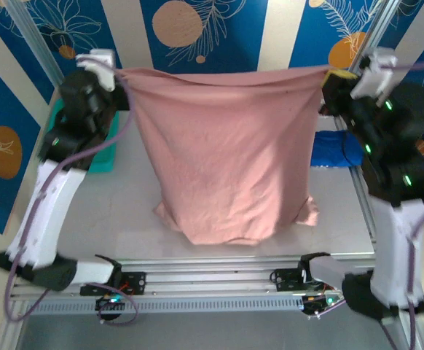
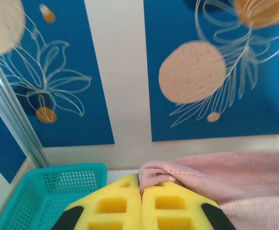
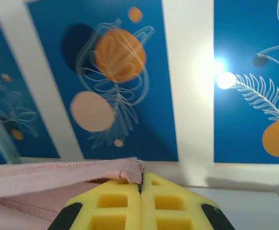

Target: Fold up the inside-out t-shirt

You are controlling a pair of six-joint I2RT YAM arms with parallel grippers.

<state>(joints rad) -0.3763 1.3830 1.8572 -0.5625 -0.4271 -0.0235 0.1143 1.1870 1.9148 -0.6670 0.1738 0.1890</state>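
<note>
The shirt's lower end is still swinging over the near part of the table and has to land on the far part, so my left gripper should next bring the shirt's corner back and down to release it.
The salmon-pink t-shirt (image 1: 226, 146) hangs stretched between both arms high at the back of the table, its lower end with the sleeves swinging over the near part of the tabletop. My left gripper (image 1: 117, 73) is shut on the shirt's top left corner, and the bunched hem (image 2: 163, 173) is pinched between the yellow pads (image 2: 115, 206). My right gripper (image 1: 334, 74) is shut on the top right corner, the cloth edge (image 3: 125, 168) caught between its pads (image 3: 168, 206).
A teal basket (image 1: 104, 149) stands at the back left behind my left arm, also seen as the teal basket (image 2: 48, 191). A royal-blue garment (image 1: 334, 149) lies at the right behind the shirt. The grey table (image 1: 117, 211) shows beside the hanging cloth.
</note>
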